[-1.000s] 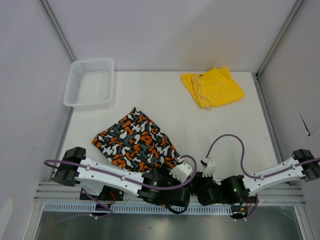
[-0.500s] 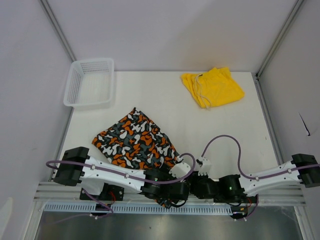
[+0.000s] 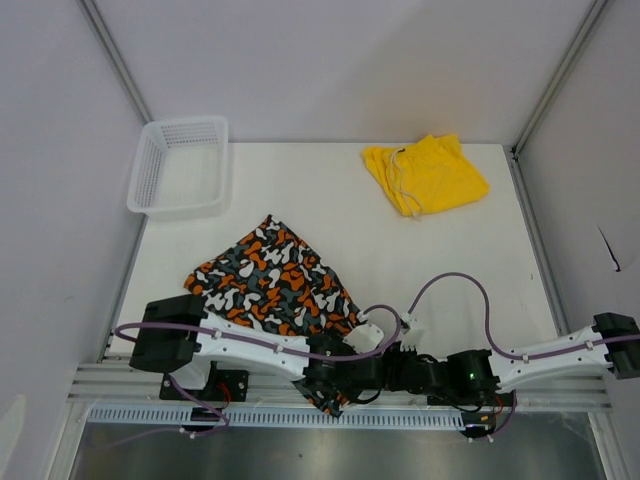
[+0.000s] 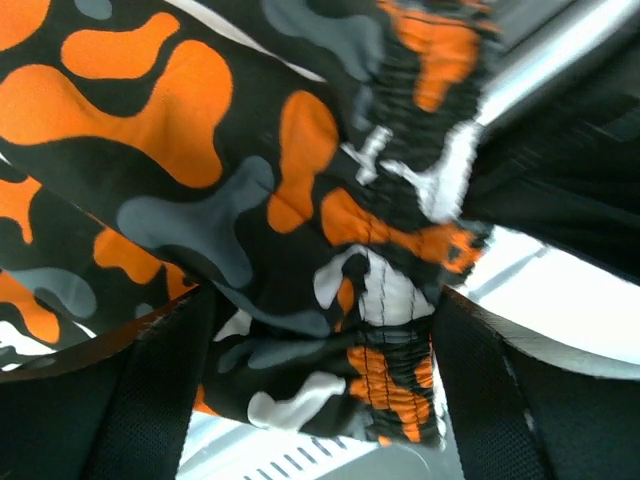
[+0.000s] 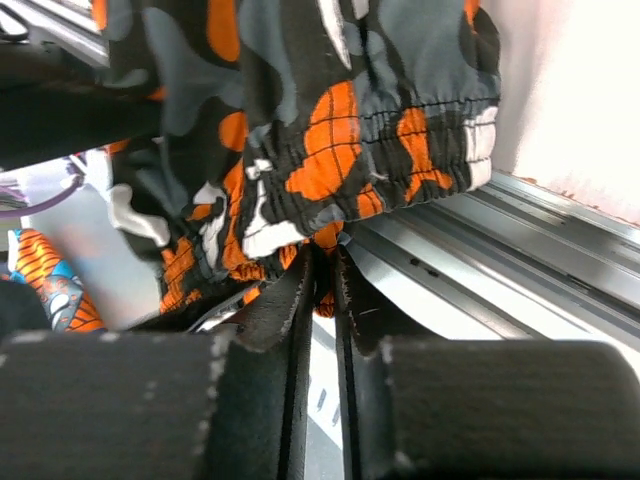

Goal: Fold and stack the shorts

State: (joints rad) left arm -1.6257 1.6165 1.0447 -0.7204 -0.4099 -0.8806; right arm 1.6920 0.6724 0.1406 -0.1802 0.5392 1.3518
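Observation:
My right gripper holds the shorts' orange fold and next needs to draw it outward from the table's front bar onto the bare table and release it, because the shorts' waistband edge hangs over that bar.
The patterned shorts (image 3: 268,283) lie spread at the near left of the table, and their near corner hangs over the front edge. My left gripper (image 3: 336,390) is there, open, with the elastic waistband (image 4: 400,300) between its wide fingers (image 4: 520,410). In the right wrist view the right gripper (image 5: 322,285) is shut on a fold of the patterned shorts (image 5: 300,130) at the waistband edge. It meets the left gripper from the right (image 3: 388,372). The yellow shorts (image 3: 425,175) lie folded at the far right, apart from both arms.
A white mesh basket (image 3: 180,165) stands at the far left corner. The aluminium front rail (image 3: 550,400) runs under both grippers and also shows in the right wrist view (image 5: 480,240). Grey walls close in the table on three sides.
The right gripper has moved left to the cloth's hanging corner and closed on it. The left gripper has slid right and down over the front edge, staying open.

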